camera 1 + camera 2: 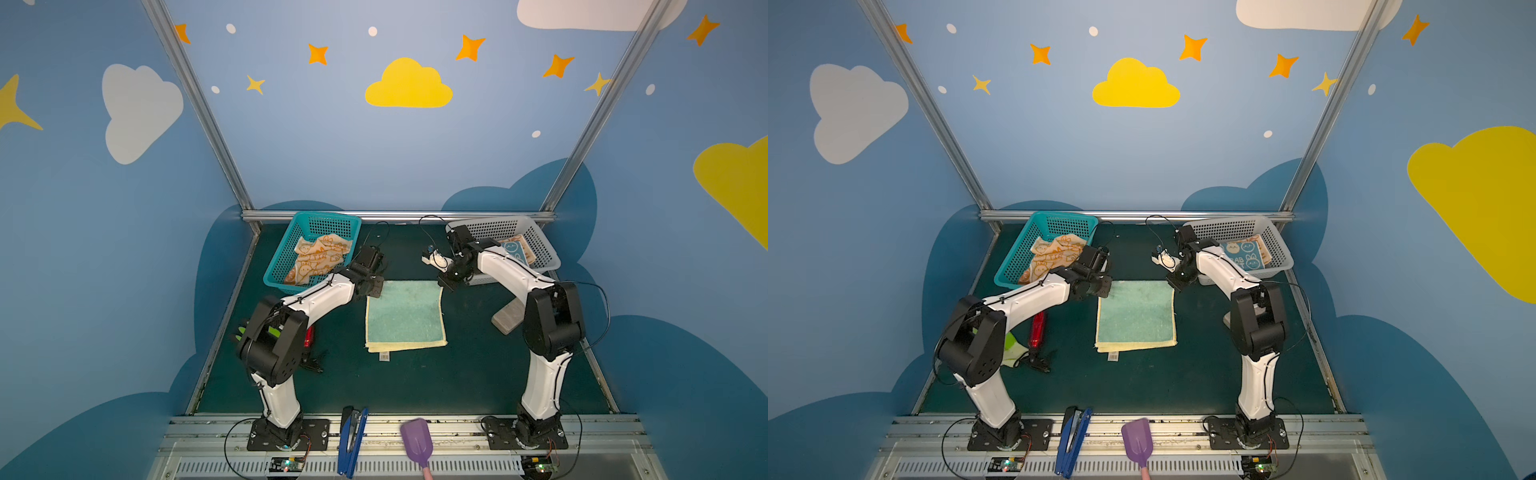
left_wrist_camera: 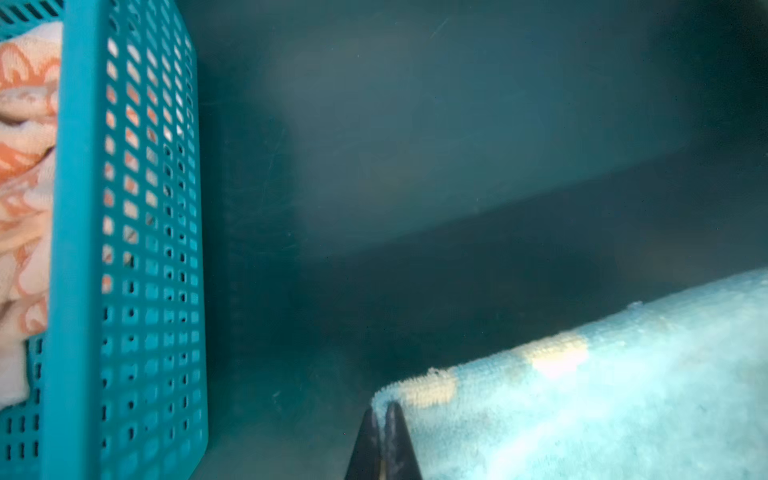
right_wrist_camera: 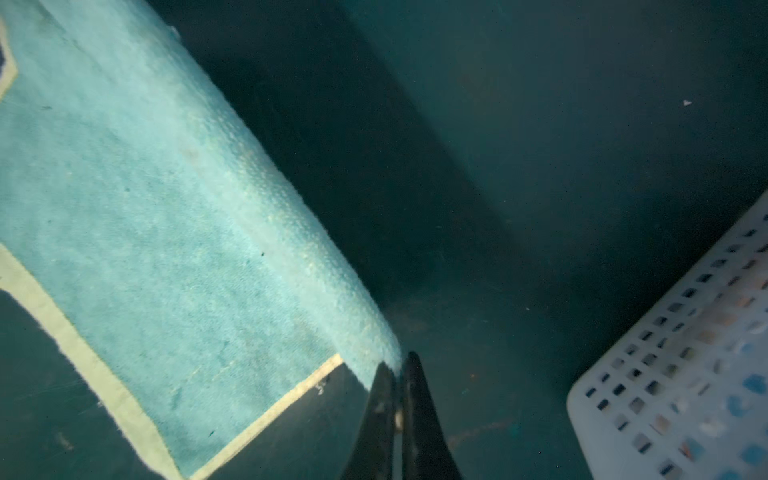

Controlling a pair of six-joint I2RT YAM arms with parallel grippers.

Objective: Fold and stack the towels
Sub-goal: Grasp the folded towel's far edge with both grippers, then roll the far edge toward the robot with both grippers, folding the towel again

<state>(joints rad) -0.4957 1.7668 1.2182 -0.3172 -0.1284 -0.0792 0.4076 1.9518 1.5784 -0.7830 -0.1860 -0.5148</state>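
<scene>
My left gripper draws the mint corner back over the towel to the towel's near corner by the tag (image 1: pixel 369 347) next, lowers it there and releases.
A mint-green towel (image 1: pixel 405 316) (image 1: pixel 1136 313) with a pale-yellow border lies in the middle of the dark green table. My left gripper (image 1: pixel 374 291) (image 2: pixel 382 409) is shut on its far left corner. My right gripper (image 1: pixel 444 286) (image 3: pixel 399 365) is shut on its far right corner. In both wrist views the mint-green towel's (image 2: pixel 602 395) (image 3: pixel 145 228) far edge curves up off the table. A cream towel with orange rabbits (image 1: pixel 320 257) (image 2: pixel 20 166) lies crumpled in the teal basket (image 1: pixel 328 216). A blue towel with white rabbits (image 1: pixel 1246 255) lies folded in the grey basket (image 1: pixel 1237 224) on an orange one (image 1: pixel 1262 249).
The teal basket wall (image 2: pixel 79 208) is close beside my left gripper, and the grey basket (image 3: pixel 685 374) is near my right. A grey block (image 1: pixel 508 318) lies behind the right arm. A green glove (image 1: pixel 1013 347) and a red tool (image 1: pixel 1037 328) lie by the left arm. A blue stapler (image 1: pixel 352 440) and a purple scoop (image 1: pixel 417 442) rest on the front rail.
</scene>
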